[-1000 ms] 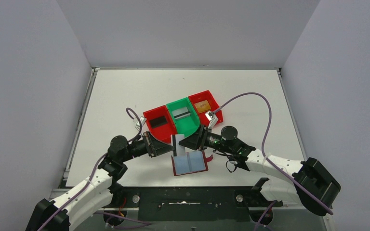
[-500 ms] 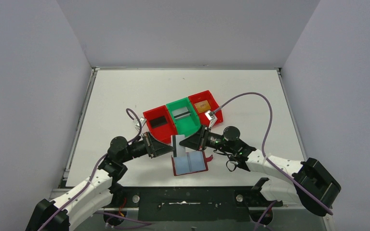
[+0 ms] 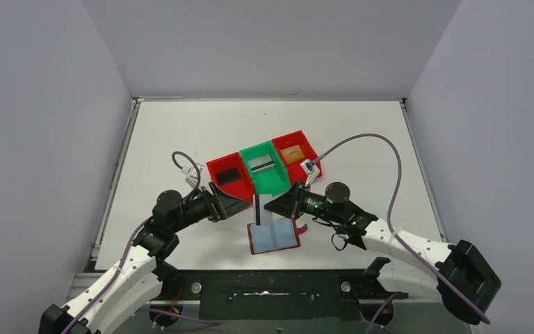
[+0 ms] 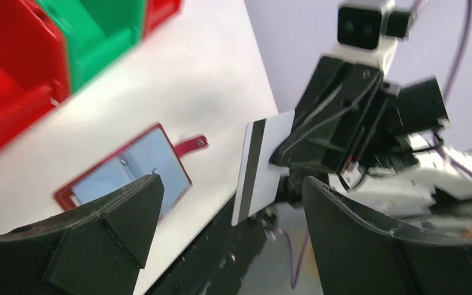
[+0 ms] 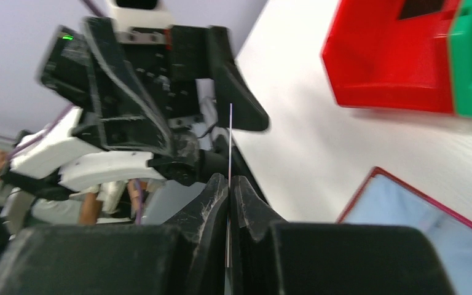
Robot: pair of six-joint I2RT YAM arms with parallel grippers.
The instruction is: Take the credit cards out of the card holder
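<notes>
A similar silver card lies in the green bin's far end (image 3: 258, 153), so my right gripper will next swing outward, turn its fingertips down into it and release the card.
The card holder (image 3: 274, 236) lies open on the table near the front edge, blue-grey pockets up and red snap tab (image 3: 300, 228) to its right; it also shows in the wrist views (image 4: 129, 172) (image 5: 418, 221). Just above it a silver-grey credit card (image 3: 259, 209) with a dark stripe is held nearly flat in the air. My right gripper (image 3: 272, 207) is shut on the card's right side (image 4: 264, 166). Edge-on, the card (image 5: 230, 141) runs between the closed fingertips of the right gripper (image 5: 229, 178). My left gripper (image 3: 235, 205) (image 4: 232, 181) stands open, left of the card and apart from it.
Behind the holder stands a row of bins: a red bin (image 3: 217, 169) with a black card (image 3: 229, 175), a green bin (image 3: 272, 182) with a silver card (image 3: 263, 164), and a red bin (image 3: 309, 147) with a gold card (image 3: 293, 153). Grey walls enclose the white table (image 3: 181, 132).
The left gripper has opened, let go of the card and drawn back to the left. The right gripper has closed on the card and now holds it alone.
</notes>
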